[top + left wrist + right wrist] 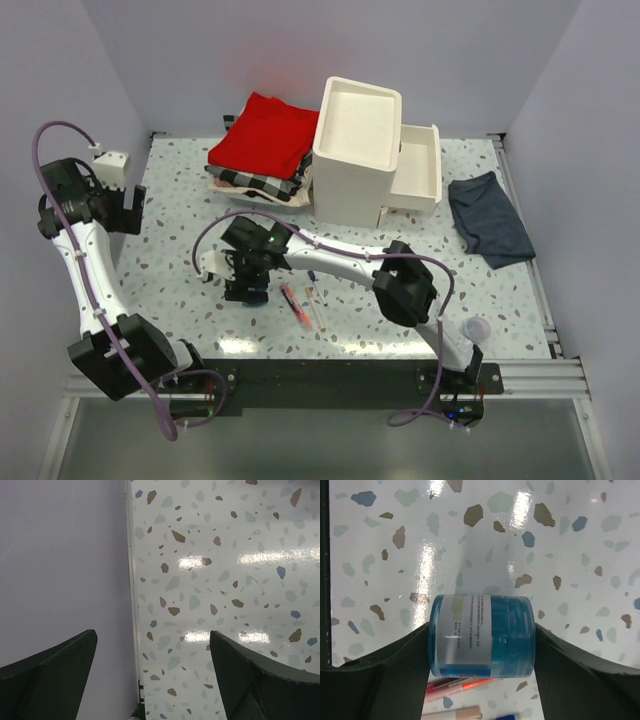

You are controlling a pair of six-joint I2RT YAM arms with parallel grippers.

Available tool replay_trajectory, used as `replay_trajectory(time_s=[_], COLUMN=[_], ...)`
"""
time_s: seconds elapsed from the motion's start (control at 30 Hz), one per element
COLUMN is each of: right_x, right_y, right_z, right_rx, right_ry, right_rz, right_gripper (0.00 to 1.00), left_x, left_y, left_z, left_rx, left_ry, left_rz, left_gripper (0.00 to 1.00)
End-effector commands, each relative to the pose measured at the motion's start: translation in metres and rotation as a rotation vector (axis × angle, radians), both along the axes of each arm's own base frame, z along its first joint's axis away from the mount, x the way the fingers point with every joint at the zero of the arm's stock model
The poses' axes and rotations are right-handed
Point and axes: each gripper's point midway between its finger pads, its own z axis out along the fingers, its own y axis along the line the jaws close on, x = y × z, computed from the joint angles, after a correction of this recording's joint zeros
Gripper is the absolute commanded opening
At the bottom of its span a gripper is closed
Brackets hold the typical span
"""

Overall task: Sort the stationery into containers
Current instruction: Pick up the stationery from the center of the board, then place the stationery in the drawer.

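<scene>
I need to lift my right gripper, carry the blue jar [253,292] outward into the pulled-out drawer [413,172] and release it, as that drawer is to my gripper's right in the top view.
In the right wrist view the blue jar [482,635] lies on its side on the speckled table, and both fingers of my right gripper [481,630] press its flat ends. In the top view that gripper [245,280] is down at centre-left with the jar [253,292] under it. An orange-red marker [465,685], a beige-tipped piece [455,713] and a blue cap [509,717] lie just to the right of the jar. Thin pens [300,303] rest to its right. The white drawer unit [357,150] stands at the back with one drawer [420,172] pulled out. My left gripper [128,210] [152,640] hangs open at the table's left edge.
Folded red and checked cloths [262,140] lie left of the drawer unit. A dark blue-grey cloth [488,217] is at the right. A translucent cup [478,329] stands near the right arm's base. The white camera mount on my left arm's wrist is at the far left by the wall [60,570].
</scene>
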Motion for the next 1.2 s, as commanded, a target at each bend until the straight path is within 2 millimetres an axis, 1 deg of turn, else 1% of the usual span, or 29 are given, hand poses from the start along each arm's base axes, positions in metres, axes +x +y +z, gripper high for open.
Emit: replay_trajectory(time_s=[0.0,0.07,0.1,0.13,0.2,0.27,0.3,0.33,0.37,0.4,0.43,0.47,0.5,0.53,0.57,0.6,0.67,0.7,0.73,0.77,0.83,0.87,0.9,0.93,0.97,1.03,1.07,1.13,1.17], right_x=[0.009,0.017,0.022,0.028,0.047,0.064,0.080,0.088,0.098,0.122,0.132,0.143,0.164,0.169,0.183,0.191,0.204,0.215,0.220,0.227,0.232,0.238,0.239,0.240,0.244,0.248,0.250,0.257,0.259], right_y=[-0.005,-0.010,-0.017,-0.021,-0.037,-0.051,-0.065,-0.076,-0.085,-0.107,-0.119,-0.133,-0.158,-0.174,-0.193,-0.207,-0.242,-0.266,-0.282,-0.309,-0.333,-0.354,-0.365,-0.375,-0.393,-0.408,-0.423,-0.434,-0.446], right_z=[0.115,0.133,0.153,0.162,0.196,0.223,0.235,0.262,0.274,0.287,0.311,0.324,0.334,0.349,0.359,0.360,0.377,0.380,0.384,0.390,0.394,0.395,0.392,0.392,0.389,0.380,0.375,0.358,0.351], right_rx=[0.193,0.221,0.256,0.269,0.332,0.384,0.410,0.466,0.492,0.522,0.575,0.600,0.619,0.643,0.658,0.649,0.676,0.682,0.691,0.703,0.732,0.738,0.747,0.754,0.749,0.739,0.739,0.726,0.720], right_ry=[-0.134,-0.167,-0.184,-0.202,-0.242,-0.273,-0.266,-0.281,-0.286,-0.291,-0.310,-0.323,-0.354,-0.395,-0.442,-0.478,-0.534,-0.547,-0.558,-0.578,-0.565,-0.573,-0.564,-0.566,-0.570,-0.555,-0.543,-0.497,-0.476], right_rz=[-0.011,-0.055,-0.095,-0.131,-0.243,-0.334,-0.410,-0.454,-0.504,-0.610,-0.660,-0.715,-0.809,-0.845,-0.898,-0.942,-1.046,-1.114,-1.160,-1.225,-1.305,-1.357,-1.403,-1.437,-1.487,-1.552,-1.614,-1.670,-1.717], right_gripper=[0.06,0.02,0.00,0.00,0.00,0.00,0.00,0.00,0.00,0.00,0.00,0.00,0.00,0.00,0.00,0.00,0.00,0.00,0.00,0.00,0.00,0.00,0.00,0.00,0.00,0.00,0.00,0.00,0.00], left_x=[0.021,0.025,0.028,0.030,0.036,0.041,0.044,0.047,0.050,0.053,0.056,0.057,0.061,0.064,0.066,0.069,0.076,0.079,0.083,0.086,0.093,0.096,0.097,0.102,0.104,0.107,0.108,0.110,0.112], left_y=[-0.004,-0.010,-0.015,-0.017,-0.021,-0.023,-0.024,-0.026,-0.028,-0.029,-0.033,-0.035,-0.038,-0.045,-0.049,-0.053,-0.070,-0.074,-0.085,-0.090,-0.100,-0.104,-0.107,-0.110,-0.111,-0.115,-0.115,-0.116,-0.116], left_z=[0.026,0.028,0.030,0.032,0.035,0.036,0.041,0.042,0.044,0.049,0.051,0.054,0.056,0.058,0.059,0.061,0.061,0.064,0.066,0.068,0.076,0.077,0.081,0.075,0.079,0.074,0.077,0.078,0.079], left_rx=[-0.033,-0.056,-0.075,-0.083,-0.095,-0.102,-0.099,-0.095,-0.093,-0.089,-0.089,-0.089,-0.086,-0.087,-0.081,-0.073,-0.059,-0.039,-0.032,-0.027,-0.027,-0.039,-0.048,-0.061,-0.069,-0.094,-0.100,-0.103,-0.106], left_ry=[-0.121,-0.136,-0.148,-0.156,-0.169,-0.173,-0.182,-0.185,-0.186,-0.201,-0.205,-0.211,-0.218,-0.221,-0.221,-0.222,-0.213,-0.217,-0.221,-0.225,-0.242,-0.242,-0.244,-0.226,-0.229,-0.200,-0.205,-0.210,-0.220], left_rz=[-0.033,-0.059,-0.083,-0.096,-0.127,-0.147,-0.159,-0.172,-0.184,-0.194,-0.210,-0.218,-0.231,-0.256,-0.271,-0.283,-0.340,-0.352,-0.382,-0.390,-0.413,-0.414,-0.419,-0.427,-0.424,-0.426,-0.419,-0.418,-0.408], left_gripper=[1.00,1.00,1.00,1.00,1.00,1.00,1.00,1.00,1.00,1.00,1.00,1.00,1.00,1.00,1.00,1.00,1.00,1.00,1.00,1.00,1.00,1.00,1.00,1.00,1.00,1.00,0.99,0.99,0.99])
